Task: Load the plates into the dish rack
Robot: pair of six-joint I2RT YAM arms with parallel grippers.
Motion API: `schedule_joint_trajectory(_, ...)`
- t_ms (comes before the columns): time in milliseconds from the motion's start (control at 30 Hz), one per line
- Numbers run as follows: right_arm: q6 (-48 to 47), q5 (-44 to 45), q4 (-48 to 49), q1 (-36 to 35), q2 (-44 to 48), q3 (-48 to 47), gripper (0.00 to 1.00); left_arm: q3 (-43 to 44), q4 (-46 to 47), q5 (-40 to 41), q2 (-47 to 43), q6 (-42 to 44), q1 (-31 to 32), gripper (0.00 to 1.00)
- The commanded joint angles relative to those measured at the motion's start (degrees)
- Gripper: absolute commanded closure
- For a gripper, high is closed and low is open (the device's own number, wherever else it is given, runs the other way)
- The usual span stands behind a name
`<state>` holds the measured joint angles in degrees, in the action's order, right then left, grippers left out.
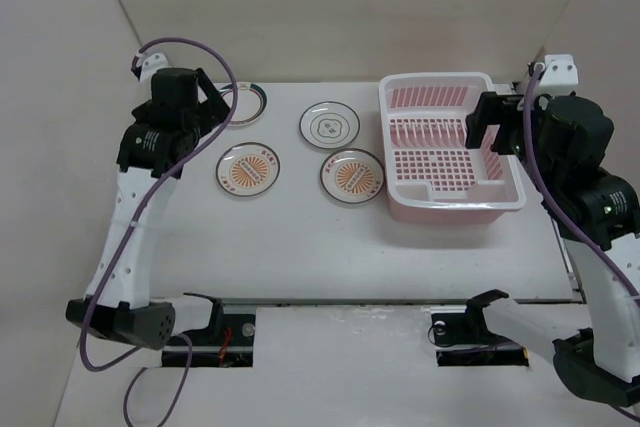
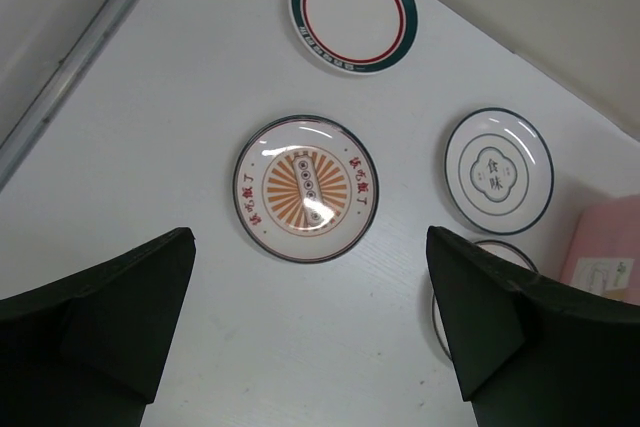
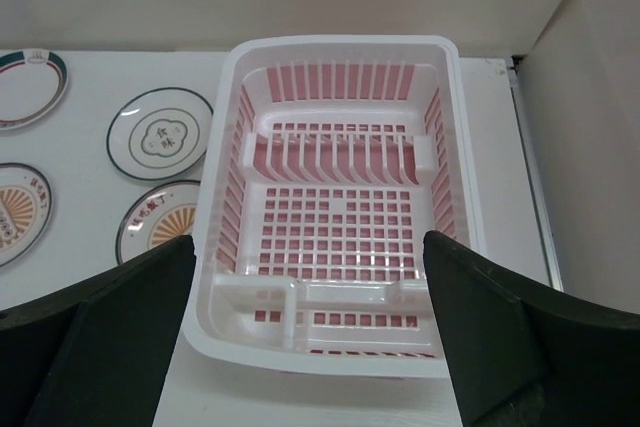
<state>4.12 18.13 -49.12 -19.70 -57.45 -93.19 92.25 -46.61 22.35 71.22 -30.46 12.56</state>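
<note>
My left gripper lowers and tilts next onto the teal-rimmed plate's rim on its side away from the rack, where the table is empty.
Four plates lie flat on the white table. The teal-rimmed plate is at the far left. The white ringed plate is beside it. Two orange sunburst plates lie nearer; one is centred in the left wrist view. The pink dish rack stands at the right and is empty. My left gripper is open and empty, above the left plates. My right gripper is open and empty, above the rack's right side.
Pale walls close in the table at the back and both sides. A metal strip runs along the table's left edge. The arm bases and cables sit at the near edge.
</note>
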Motion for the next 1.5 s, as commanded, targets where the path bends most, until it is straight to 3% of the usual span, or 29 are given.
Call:
schedule_joint_trajectory(0,0.1,-3.3,4.5,-0.8,0.2,-1.6,0.00,2.2,5.2,-7.4,5.3,0.8,-5.7,0.00)
schedule_joint_trajectory(67,0.1,-7.9,6.6,-0.8,0.8,-0.1,0.00,1.0,9.1,-16.1,8.0,0.8,-9.2,0.00)
schedule_joint_trajectory(233,0.1,-26.1,13.0,-0.8,1.5,3.5,0.00,-6.8,30.4,-36.1,16.9,-1.5,-21.8,0.00)
schedule_joint_trajectory(367,0.1,-29.9,14.4,-2.7,1.5,4.1,0.00,-8.9,45.9,-48.3,25.6,-2.3,-25.9,0.00)
schedule_joint_trajectory(533,-2.8,-29.9,11.9,-3.9,0.3,2.0,0.00,-4.5,53.5,-57.7,39.7,-3.5,-29.3,0.00)
schedule_joint_trajectory(700,-3.9,-28.1,9.8,-4.9,-0.7,0.3,0.00,0.6,55.9,-59.9,52.4,-4.7,-30.0,0.05)
schedule_joint_trajectory(1033,-3.9,-24.4,8.8,-6.0,-2.7,-2.3,0.00,7.9,57.1,-56.1,62.8,-8.0,-28.3,0.09)
schedule_joint_trajectory(1133,-3.9,-23.8,8.8,-6.5,-3.3,-2.8,0.00,11.7,56.5,-55.6,66.1,-9.5,-27.2,0.18)
schedule_joint_trajectory(1367,-3.9,-20.0,8.8,-7.5,-3.3,-3.3,0.00,14.9,57.2,-53.0,69.7,-13.7,-26.5,0.26)
schedule_joint_trajectory(1467,-3.9,-19.4,8.8,-8.1,-2.8,-3.3,0.00,17.0,55.8,-52.5,71.5,-14.3,-26.5,0.36)
